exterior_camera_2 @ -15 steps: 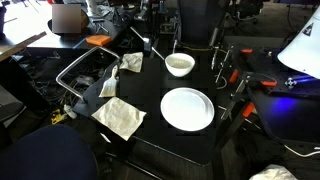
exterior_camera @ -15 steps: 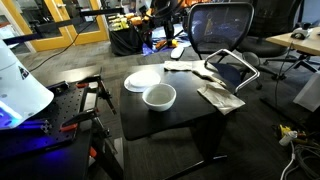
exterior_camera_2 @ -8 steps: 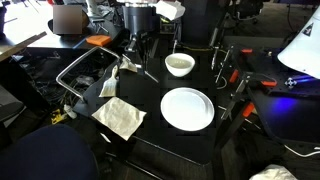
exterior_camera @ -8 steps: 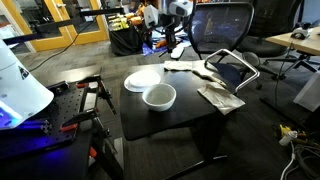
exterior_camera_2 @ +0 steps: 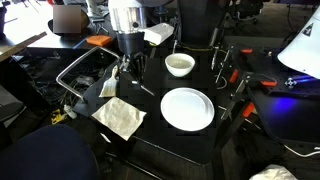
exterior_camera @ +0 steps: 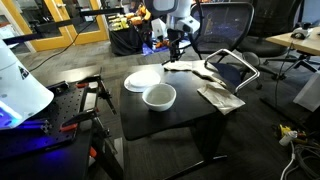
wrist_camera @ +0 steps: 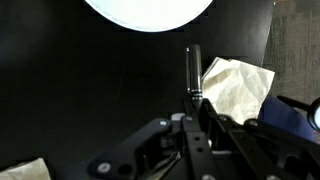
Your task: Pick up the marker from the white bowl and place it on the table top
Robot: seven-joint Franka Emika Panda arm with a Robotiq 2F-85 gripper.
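Observation:
The marker hangs over bare black table top (exterior_camera_2: 146, 99) (wrist_camera: 180, 72) between the plate and the cloth, so I will lower my gripper toward that clear part of the table top and release the marker.
My gripper (exterior_camera_2: 130, 66) is shut on the slim dark marker (wrist_camera: 193, 62), which sticks out past the fingertips in the wrist view. It hangs low over the black table top (exterior_camera_2: 155, 75) beside the white bowl (exterior_camera_2: 180, 65), near a crumpled cloth (exterior_camera_2: 118, 85). In an exterior view the gripper (exterior_camera: 178, 48) is over the table's far side, behind the bowl (exterior_camera: 159, 97), which looks empty. In the wrist view the gripper (wrist_camera: 192, 100) points at the dark table top (wrist_camera: 90, 90). A round white dish (wrist_camera: 150, 10) is cut off at the top; bowl or plate, I cannot tell.
A flat white plate (exterior_camera_2: 187, 108) lies next to the bowl, also in an exterior view (exterior_camera: 142, 80). White cloths (exterior_camera_2: 120, 118) (wrist_camera: 235, 85) lie on the table. A bent metal tube loop sits at one edge. An office chair (exterior_camera: 220, 25) stands behind. Red-handled clamps (exterior_camera_2: 235, 80) flank the table.
The gripper has moved from behind the table to over the table top near the cloths, coming lower, with the marker in it.

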